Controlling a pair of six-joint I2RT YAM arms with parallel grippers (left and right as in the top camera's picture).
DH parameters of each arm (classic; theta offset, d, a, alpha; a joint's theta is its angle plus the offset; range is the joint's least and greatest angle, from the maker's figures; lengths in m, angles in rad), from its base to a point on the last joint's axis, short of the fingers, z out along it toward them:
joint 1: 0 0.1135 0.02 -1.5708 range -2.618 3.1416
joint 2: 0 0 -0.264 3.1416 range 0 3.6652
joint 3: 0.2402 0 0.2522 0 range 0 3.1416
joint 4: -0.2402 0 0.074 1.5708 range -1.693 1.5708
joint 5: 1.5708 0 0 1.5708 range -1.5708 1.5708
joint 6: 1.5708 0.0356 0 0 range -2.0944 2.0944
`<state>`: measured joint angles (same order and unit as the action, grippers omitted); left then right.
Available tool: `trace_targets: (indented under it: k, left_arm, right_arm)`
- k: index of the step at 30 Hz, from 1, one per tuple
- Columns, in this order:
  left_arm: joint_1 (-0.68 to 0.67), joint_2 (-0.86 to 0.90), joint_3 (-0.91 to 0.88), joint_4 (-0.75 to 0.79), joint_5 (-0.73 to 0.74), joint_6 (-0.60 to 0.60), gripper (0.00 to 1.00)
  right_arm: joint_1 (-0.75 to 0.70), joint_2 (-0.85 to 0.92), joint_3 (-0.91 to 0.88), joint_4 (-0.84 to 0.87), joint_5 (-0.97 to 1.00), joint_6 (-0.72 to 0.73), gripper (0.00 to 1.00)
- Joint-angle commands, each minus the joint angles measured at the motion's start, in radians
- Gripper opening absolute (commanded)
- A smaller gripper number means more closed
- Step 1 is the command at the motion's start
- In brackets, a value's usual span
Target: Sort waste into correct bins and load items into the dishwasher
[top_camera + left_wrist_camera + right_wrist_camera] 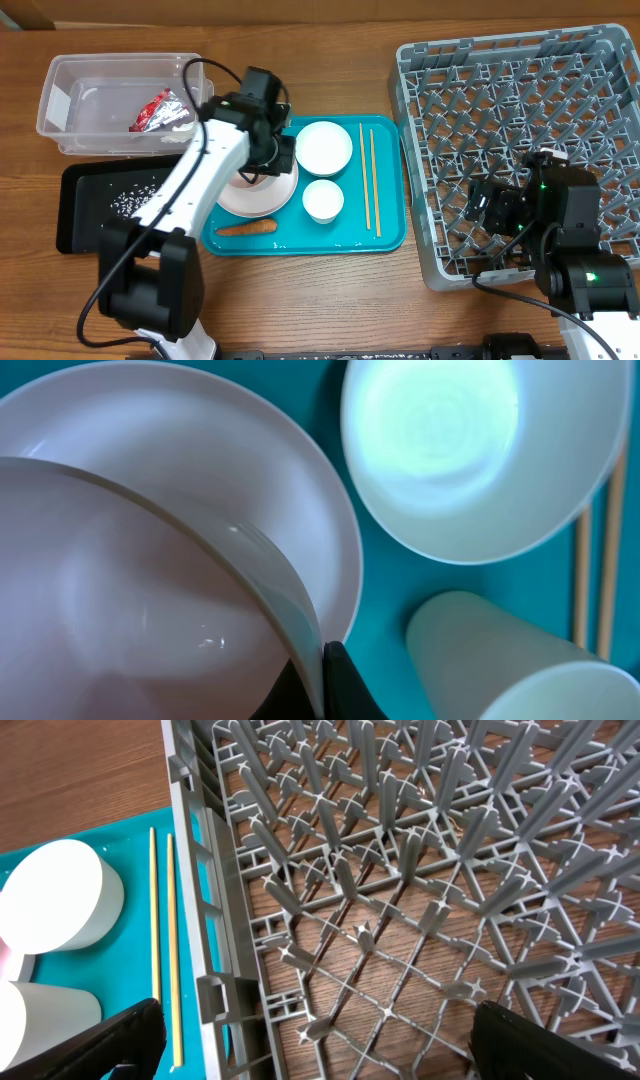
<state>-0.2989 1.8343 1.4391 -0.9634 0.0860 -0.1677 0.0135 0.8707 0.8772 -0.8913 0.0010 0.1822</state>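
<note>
My left gripper lowers the tilted white-pink bowl onto the teal tray's pink plate (257, 194) (222, 482) next, then releases the white-pink bowl's rim.
My left gripper (268, 165) (325, 685) is shut on the rim of the white-pink bowl (262, 200) (150, 590), which is tilted over the teal tray (390, 235). The white bowl (323, 147) (470, 450), the white cup (323, 200) (500, 660), the chopsticks (370, 180) (160, 940) and the orange carrot (247, 228) lie on the tray. The foil wrapper (160, 112) is in the clear tub (60, 90). Rice-like scraps (130, 200) lie in the black tray (75, 210). My right gripper (490, 210) (310, 1040) is open and empty over the grey dish rack (420, 150) (200, 870).
The rack stands just right of the teal tray, its left wall beside the chopsticks. The clear tub and the black tray are at the left, one behind the other. Bare wooden table lies in front of the teal tray.
</note>
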Motion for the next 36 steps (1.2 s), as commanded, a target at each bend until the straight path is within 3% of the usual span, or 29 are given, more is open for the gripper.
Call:
trace_targets:
  k: [1,7,11,15,23,25,28,32,35,36]
  left_arm:
    - [-0.031,0.047,0.016,0.018,-0.207,-0.099,0.04]
    - [-0.03,0.085,0.016,0.032,-0.185,-0.14,0.08]
    - [-0.031,0.1,0.016,0.03,-0.143,-0.14,0.21]
    - [-0.031,0.097,0.023,0.017,-0.106,-0.139,0.26]
    - [-0.057,0.075,0.254,-0.153,0.16,-0.06,0.31]
    - [-0.075,0.075,0.254,-0.174,0.174,-0.056,0.39]
    - [-0.095,0.076,0.228,-0.213,0.173,-0.056,0.42]
    - [-0.12,0.076,0.147,-0.246,0.17,-0.063,0.42]
    - [-0.128,0.076,0.021,-0.174,0.167,-0.084,0.41]
    - [-0.128,0.076,-0.009,-0.148,0.168,-0.092,0.31]
  right_arm:
    - [-0.003,-0.002,0.027,0.001,0.006,0.001,1.0]
    - [-0.003,-0.003,0.027,-0.002,0.006,0.002,1.0]
    - [-0.003,-0.003,0.027,-0.003,0.006,0.002,1.0]
    - [-0.003,-0.003,0.027,-0.005,0.006,0.002,1.0]
    - [-0.003,-0.002,0.027,-0.005,0.006,0.002,1.0]
    - [-0.003,-0.002,0.027,-0.005,0.006,0.002,1.0]
    - [-0.003,-0.002,0.027,-0.005,0.006,0.002,1.0]
    - [-0.003,-0.002,0.027,-0.005,0.005,0.002,1.0]
    - [-0.003,-0.002,0.027,-0.005,0.005,0.002,1.0]
    - [-0.003,-0.003,0.027,-0.005,0.005,0.002,1.0]
